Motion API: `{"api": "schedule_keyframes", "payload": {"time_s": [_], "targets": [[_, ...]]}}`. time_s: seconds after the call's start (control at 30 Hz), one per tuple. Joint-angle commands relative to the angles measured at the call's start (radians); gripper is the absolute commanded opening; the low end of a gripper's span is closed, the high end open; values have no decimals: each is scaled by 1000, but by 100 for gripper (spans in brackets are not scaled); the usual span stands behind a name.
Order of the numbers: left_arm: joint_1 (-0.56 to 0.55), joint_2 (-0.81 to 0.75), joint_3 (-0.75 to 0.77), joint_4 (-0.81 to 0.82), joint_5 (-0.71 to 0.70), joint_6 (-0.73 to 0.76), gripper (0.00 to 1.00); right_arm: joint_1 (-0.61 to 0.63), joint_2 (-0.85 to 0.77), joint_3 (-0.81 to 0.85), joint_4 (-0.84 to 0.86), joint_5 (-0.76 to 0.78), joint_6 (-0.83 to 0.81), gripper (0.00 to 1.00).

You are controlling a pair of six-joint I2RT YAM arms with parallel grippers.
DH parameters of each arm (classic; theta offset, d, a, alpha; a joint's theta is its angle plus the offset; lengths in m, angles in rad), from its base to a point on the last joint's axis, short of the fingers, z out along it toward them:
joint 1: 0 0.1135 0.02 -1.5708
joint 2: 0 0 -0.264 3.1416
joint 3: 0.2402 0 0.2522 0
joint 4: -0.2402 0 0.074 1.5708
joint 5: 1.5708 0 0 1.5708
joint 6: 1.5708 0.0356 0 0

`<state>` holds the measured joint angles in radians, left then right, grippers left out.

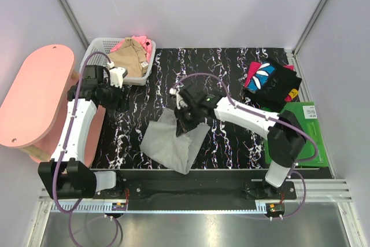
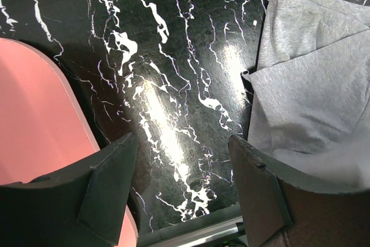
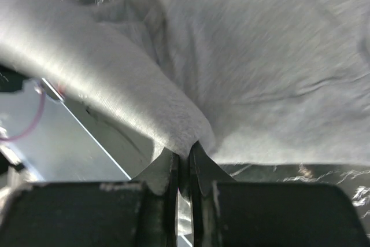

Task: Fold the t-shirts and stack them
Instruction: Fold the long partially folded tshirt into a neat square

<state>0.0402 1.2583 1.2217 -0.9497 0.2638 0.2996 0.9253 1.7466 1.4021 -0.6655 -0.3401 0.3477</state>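
The lower layer at the grey t-shirt's far edge (image 1: 170, 116) is still uncovered, so my right gripper should next carry the pinched fold outward over that edge and let it go.
A light-grey t-shirt (image 1: 173, 140) lies partly folded near the table's front middle; it fills the right wrist view (image 3: 260, 73) and the right side of the left wrist view (image 2: 312, 85). My right gripper (image 1: 186, 121) is shut on a pinched fold of this grey t-shirt (image 3: 185, 146), lifting its upper part. My left gripper (image 2: 182, 195) hangs open over bare table at the left, with nothing between its fingers; in the top view it (image 1: 118, 93) stands near the basket. A tan t-shirt (image 1: 128, 59) and a pink t-shirt (image 1: 141, 41) lie in the basket. A folded black printed t-shirt (image 1: 269, 82) rests at the back right.
The white lattice basket (image 1: 95, 47) stands at the back left. A pink oval board (image 1: 34, 93) sits left of the table, and its edge (image 2: 40, 120) shows in the left wrist view. A green board (image 1: 306, 137) lies at the right edge. The marbled black tabletop (image 1: 231, 67) spans the middle.
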Motion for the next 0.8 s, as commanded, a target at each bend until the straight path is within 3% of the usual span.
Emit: {"api": "schedule_keyframes", "payload": {"time_s": [0.0,0.2,0.4,0.63,0.77], "targets": [[-28,15,6,9,12,15,69,-89,13,-26,170,-200,13,0],[-121,15,-8,-4,40,15,69,-177,155,-19,253,-316,33,0],[-252,6,-31,-12,72,1,69,-229,189,-3,254,-321,20,0],[-336,36,-88,-14,112,29,69,-267,163,4,206,-289,-10,0],[-353,75,-116,-6,208,33,68,-266,177,63,120,-240,-44,0]]}}
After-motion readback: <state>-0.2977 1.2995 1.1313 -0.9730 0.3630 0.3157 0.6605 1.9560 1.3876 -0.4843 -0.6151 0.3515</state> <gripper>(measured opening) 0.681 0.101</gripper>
